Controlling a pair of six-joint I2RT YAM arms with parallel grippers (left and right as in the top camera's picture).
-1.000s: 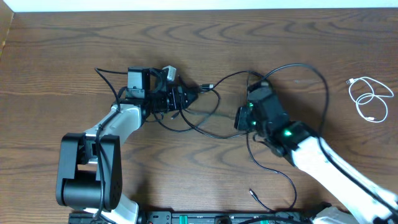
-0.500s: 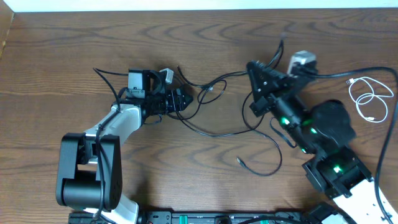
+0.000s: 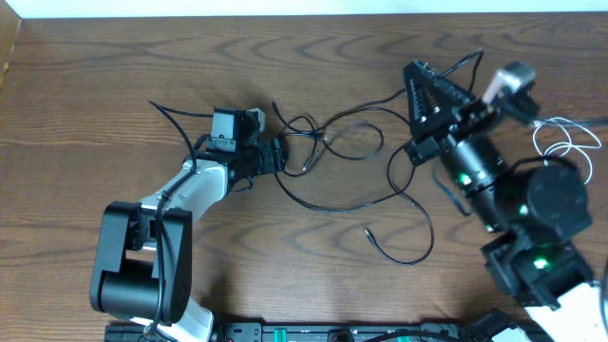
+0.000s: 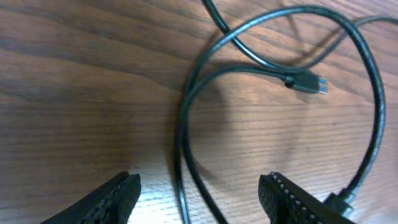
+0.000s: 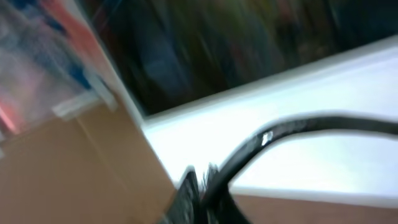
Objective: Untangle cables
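My right gripper is going to pull away toward the white cable (image 3: pixel 570 142), then go down near the tabletop and release, because the black cable still runs into the tangle.
Several black cables (image 3: pixel 332 142) lie tangled mid-table, with one loose plug end (image 3: pixel 369 231) toward the front. My left gripper (image 3: pixel 277 157) is open and low at the tangle's left side. In the left wrist view, two black strands (image 4: pixel 183 155) run between its fingers (image 4: pixel 199 199), and a blue-tipped plug (image 4: pixel 308 84) lies beyond. My right gripper (image 3: pixel 415 71) is raised high and shut on a black cable. The right wrist view is blurred but shows the fingers (image 5: pixel 202 186) pinching that cable (image 5: pixel 298 127). A white cable (image 3: pixel 570 142) lies coiled at the far right, partly behind the right arm.
The right arm's body (image 3: pixel 532 199) hangs over the table's right side. The table's far edge (image 3: pixel 304 13) runs along the top of the overhead view. The arm bases stand at the front edge (image 3: pixel 285 332).
My right gripper has risen and swung right and toward the back with the black cable, drawing it out. The tangle has stretched rightward. My left gripper has shifted slightly right.
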